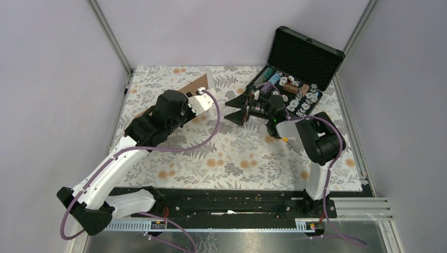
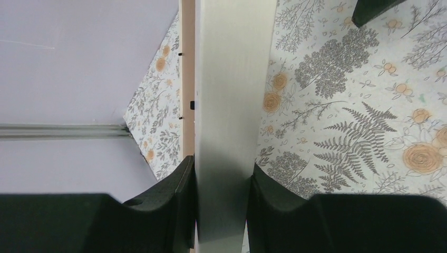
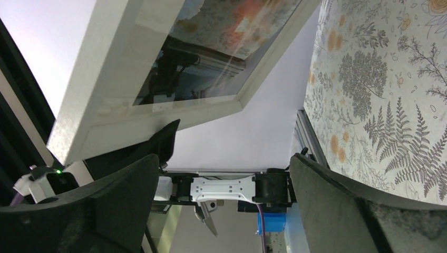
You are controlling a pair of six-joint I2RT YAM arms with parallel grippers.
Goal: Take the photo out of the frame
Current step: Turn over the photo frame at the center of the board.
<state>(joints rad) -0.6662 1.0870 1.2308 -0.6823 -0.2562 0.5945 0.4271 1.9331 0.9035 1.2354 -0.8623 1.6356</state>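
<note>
My left gripper next turns and lowers the frame (image 2: 227, 95) left in the top view, releasing it on the floral cloth (image 2: 321, 118), since its brown back faces up.
My left gripper (image 2: 221, 205) is shut on the white edge of the frame (image 2: 227, 95) and holds it lifted and tilted above the table. In the top view the frame's brown back (image 1: 194, 84) faces up beside the left gripper (image 1: 197, 96). My right gripper (image 1: 234, 109) is open and empty, just to the right of the frame and pointing at it. In the right wrist view the frame's white border (image 3: 105, 100) hangs above the open right gripper (image 3: 224, 190). The photo (image 3: 232, 26) shows behind the glass with an orange-red patch, mixed with reflections.
An open black case of poker chips (image 1: 295, 79) stands at the back right, just behind my right arm. The floral cloth (image 1: 237, 158) covers the table. Grey walls and metal rails (image 1: 113, 47) enclose the left, back and right sides.
</note>
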